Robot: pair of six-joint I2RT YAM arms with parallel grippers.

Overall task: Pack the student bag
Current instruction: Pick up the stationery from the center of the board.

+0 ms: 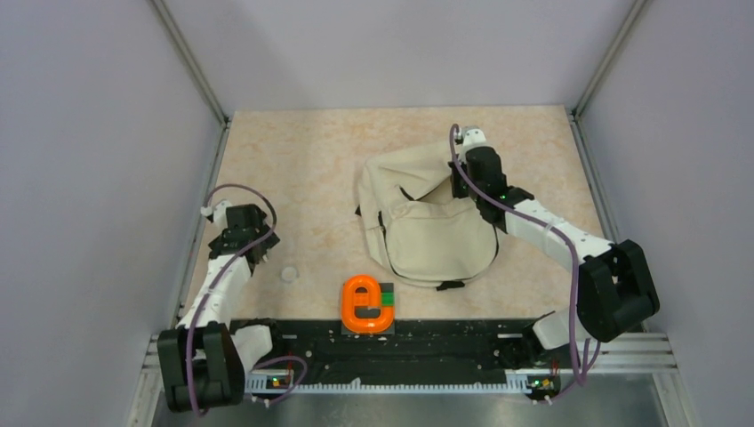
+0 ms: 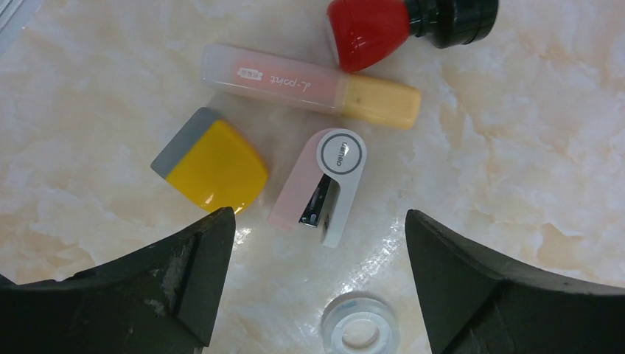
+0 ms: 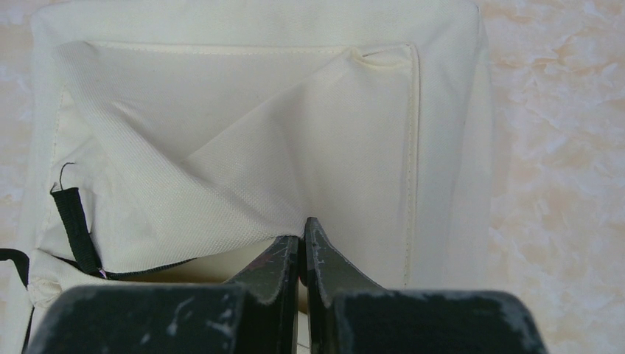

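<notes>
The pink-white mini stapler is below my left gripper, with the stapler's open end (image 2: 314, 220) toward the spread fingers. My left gripper will go down over the stapler next and close its fingers around that end.
The student bag (image 1: 427, 227) is a beige fabric backpack with black trim, lying in the middle of the table. My right gripper (image 1: 459, 189) is at its far right top, shut on the edge of the bag's cream flap (image 3: 243, 110), which it holds lifted. The right wrist view shows the closed gripper (image 3: 303, 230) pinching that fabric, with a dark gap under it. My left gripper (image 1: 256, 253) is open and empty at the left. In the left wrist view it (image 2: 318, 215) hovers over a pink-white mini stapler (image 2: 320, 184).
Under the left gripper lie a yellow-grey eraser (image 2: 214, 166), a pink-orange highlighter (image 2: 309, 85), a red stamp with a black handle (image 2: 368, 29) and a clear tape roll (image 2: 360, 332), also seen from above (image 1: 289, 274). An orange loop-shaped object (image 1: 363, 304) sits at the near edge.
</notes>
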